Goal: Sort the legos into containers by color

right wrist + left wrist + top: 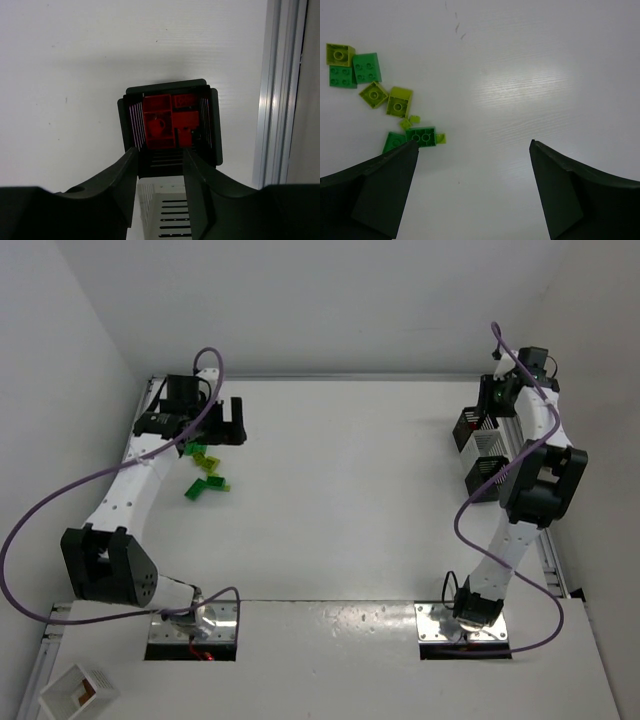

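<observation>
The slanted green brick's near end points clear of the cluster, so my left gripper should go down, back and to the left in the top view onto it next.
Several green and lime legos lie in a loose cluster at the table's left. In the left wrist view, dark green bricks and lime bricks lie up and to the left of my left gripper. It is open, empty, and over bare table; its left finger is at the edge of the cluster. My right gripper is open and empty, just above a black slatted bin holding red legos. A second slatted bin below it shows no bricks.
The two black bins stand at the right edge by an aluminium rail. A white box with a brown inside sits off the table at the near left. Purple cables loop round both arms.
</observation>
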You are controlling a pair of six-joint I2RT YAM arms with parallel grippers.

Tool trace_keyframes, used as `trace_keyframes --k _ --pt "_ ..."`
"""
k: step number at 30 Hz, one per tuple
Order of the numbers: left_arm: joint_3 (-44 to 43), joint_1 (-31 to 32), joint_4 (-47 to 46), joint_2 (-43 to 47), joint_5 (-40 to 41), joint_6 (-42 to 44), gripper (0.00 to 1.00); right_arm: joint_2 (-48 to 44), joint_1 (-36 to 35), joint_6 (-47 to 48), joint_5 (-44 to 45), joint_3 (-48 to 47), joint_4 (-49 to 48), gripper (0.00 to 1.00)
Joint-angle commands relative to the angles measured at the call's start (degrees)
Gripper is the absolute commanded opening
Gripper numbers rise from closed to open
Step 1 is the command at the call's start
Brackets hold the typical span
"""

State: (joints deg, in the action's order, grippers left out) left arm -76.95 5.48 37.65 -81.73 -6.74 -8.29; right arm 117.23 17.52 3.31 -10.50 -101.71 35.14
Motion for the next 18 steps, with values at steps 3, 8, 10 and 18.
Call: trace_keyframes --k 3,8,10,18 --pt "2.4 -4.4 -2.9 6.4 -6.8 -3.6 1.00 -1.6 0.3 1.7 0.1 -1.5 -1.1 0.49" --pt "6.5 -10.8 -3.3 11.5 -14.7 -1.0 1.00 -8.4 -2.7 0.2 3.3 4.3 -2.2 0.61" --pt "6.5 -11.5 -0.8 11.5 -15.4 2.7 1.00 -11.1 -5.3 -1.7 5.2 7.5 -2.7 0.70" --pt "11.1 -17.4 4.1 7.9 -11.1 20.2 0.92 -25.5 -11.6 -1.5 -8.0 18.8 -2.7 0.71"
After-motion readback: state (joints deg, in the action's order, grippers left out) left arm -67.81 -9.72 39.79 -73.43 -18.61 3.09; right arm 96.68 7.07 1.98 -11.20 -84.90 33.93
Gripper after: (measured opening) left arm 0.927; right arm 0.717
